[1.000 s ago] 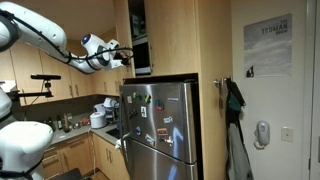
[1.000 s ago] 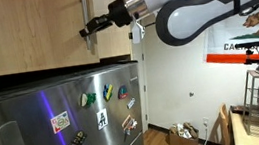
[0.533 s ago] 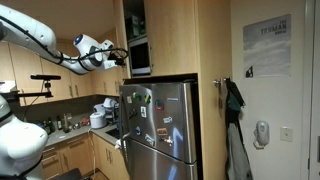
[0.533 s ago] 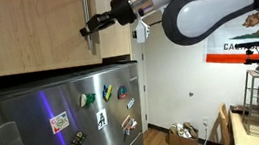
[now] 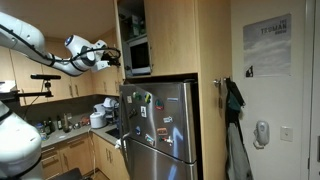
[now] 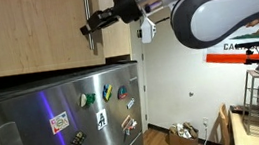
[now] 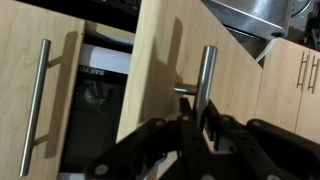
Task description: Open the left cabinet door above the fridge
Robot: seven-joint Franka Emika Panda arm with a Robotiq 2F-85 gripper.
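The bar handle (image 6: 87, 9) (image 7: 206, 70) between my gripper's fingers moves away from the dark opening next, swinging the partly open door wider, and then my gripper releases it.
The left cabinet door (image 7: 165, 55) is a light wood panel, swung partly open from the cabinet above the stainless fridge (image 5: 160, 120). In the wrist view my gripper (image 7: 200, 128) has a black finger on each side of the door's metal bar handle (image 7: 206, 70) and is shut on it. In both exterior views my gripper (image 5: 114, 55) (image 6: 88, 30) holds the handle (image 6: 87, 9) on the door (image 6: 23, 31), above the fridge top (image 6: 55, 123). A dark opening shows behind the door. A similar wood panel (image 7: 20, 60) with its own handle (image 7: 38, 105) stays shut.
A microwave-like appliance (image 5: 138, 55) sits inside the opened cabinet. A kitchen counter with several items (image 5: 98, 115) lies beside the fridge, under smaller wood cabinets (image 5: 60, 85). A dark coat (image 5: 234, 100) hangs on the wall near a white door (image 5: 280, 100).
My arm has drawn back away from the cabinet with the handle in its grip. The door has swung further open and the dark gap behind it is wider.
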